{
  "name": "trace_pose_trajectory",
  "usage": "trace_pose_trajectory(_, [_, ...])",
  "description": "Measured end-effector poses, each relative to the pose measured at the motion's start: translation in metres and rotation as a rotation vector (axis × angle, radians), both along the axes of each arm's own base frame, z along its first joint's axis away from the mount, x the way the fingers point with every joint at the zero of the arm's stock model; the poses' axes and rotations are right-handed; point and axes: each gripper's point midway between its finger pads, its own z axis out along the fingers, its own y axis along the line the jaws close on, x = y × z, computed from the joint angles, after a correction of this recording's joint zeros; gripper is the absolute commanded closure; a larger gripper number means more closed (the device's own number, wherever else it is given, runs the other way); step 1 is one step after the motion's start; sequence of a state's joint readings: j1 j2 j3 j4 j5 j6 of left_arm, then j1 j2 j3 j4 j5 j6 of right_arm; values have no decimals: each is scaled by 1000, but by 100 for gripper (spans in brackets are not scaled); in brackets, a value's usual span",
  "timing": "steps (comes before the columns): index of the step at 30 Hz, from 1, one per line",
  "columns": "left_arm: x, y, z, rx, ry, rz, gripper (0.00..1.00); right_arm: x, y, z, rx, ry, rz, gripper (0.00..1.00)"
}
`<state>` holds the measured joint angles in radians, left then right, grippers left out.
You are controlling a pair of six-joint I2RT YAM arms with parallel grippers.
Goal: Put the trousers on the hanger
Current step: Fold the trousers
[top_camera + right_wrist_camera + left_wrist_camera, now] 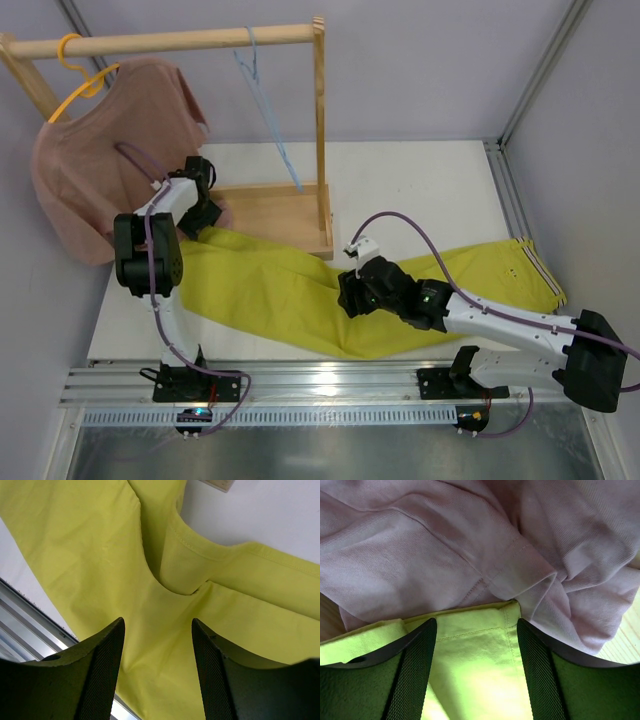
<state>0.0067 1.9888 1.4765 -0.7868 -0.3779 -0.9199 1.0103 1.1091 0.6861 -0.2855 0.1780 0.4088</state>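
The stitched corner of the trousers' folded hem (pixel 506 620) already lies between my left gripper's open fingers, so next the gripper will stay low and close onto it.
The yellow-green trousers (pixel 280 285) lie flat across the white table (pixel 420 190), legs to the left and the striped waistband at the right. The light-blue hanger (pixel 268 120) hangs from the wooden rail, empty. My left gripper (pixel 203 218) is low at a leg end, beside the pink shirt's edge. In the left wrist view it (pixel 477 622) is open, its fingers either side of the hemmed cuff (pixel 470 650). My right gripper (pixel 350 292) hovers over the crotch. In the right wrist view it (pixel 157 622) is open above the trousers (pixel 75 540), holding nothing.
A wooden rack stands at the back left, with its rail (pixel 180 42) above and its base tray (pixel 270 215) touching the trousers. A dusty-pink T-shirt (pixel 90 170) on a yellow hanger (pixel 80 75) hangs beside the left gripper (pixel 445 540). A metal rail (pixel 330 385) runs along the near edge.
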Motion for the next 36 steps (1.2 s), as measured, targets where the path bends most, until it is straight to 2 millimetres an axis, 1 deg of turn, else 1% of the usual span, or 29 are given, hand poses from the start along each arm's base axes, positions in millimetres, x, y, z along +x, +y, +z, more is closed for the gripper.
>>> trace_pose_trajectory(4, [2, -4, 0, -8, -8, 4, 32, 2, -1, 1, -4, -11, 2, 41])
trace_pose_trajectory(9, [3, -17, 0, -12, -14, -13, 31, 2, -2, 1, -6, -12, 3, 41])
trace_pose_trajectory(12, [1, -21, 0, -13, -6, -13, 34, 2, -1, 1, -7, -11, 3, 41])
trace_pose_trajectory(18, [-4, -17, 0, 10, 26, -3, 51, 3, -2, 0, -10, -13, 3, 41])
trace_pose_trajectory(19, [-6, -17, -1, 14, 32, -3, 58, 3, -2, 1, -9, -14, 2, 41])
trace_pose_trajectory(21, [-8, -16, -1, 16, 38, -2, 65, 4, -3, 1, -9, -14, -1, 41])
trace_pose_trajectory(22, [-8, -16, -1, 19, 42, -2, 72, 4, -3, 1, -9, -14, -1, 41])
trace_pose_trajectory(24, [-11, -15, -1, 24, 51, -1, 77, 4, -3, 1, -9, -14, -1, 41])
trace_pose_trajectory(26, [-13, -14, -1, 31, 61, 1, 79, 4, -3, 1, -7, -15, -2, 41])
trace_pose_trajectory(28, [-16, -12, -1, 41, 71, 3, 89, 4, -3, 2, -5, -16, -2, 41])
trace_pose_trajectory(30, [-19, -10, 0, 51, 81, 5, 96, 4, -3, 3, -1, -18, -2, 41])
trace_pose_trajectory(34, [-25, -6, 9, 71, 87, 11, 99, 4, -3, 5, 8, -19, -3, 41])
trace_pose_trajectory(36, [-28, -5, 18, 85, 75, 16, 100, 3, -2, 5, 11, -15, -3, 41])
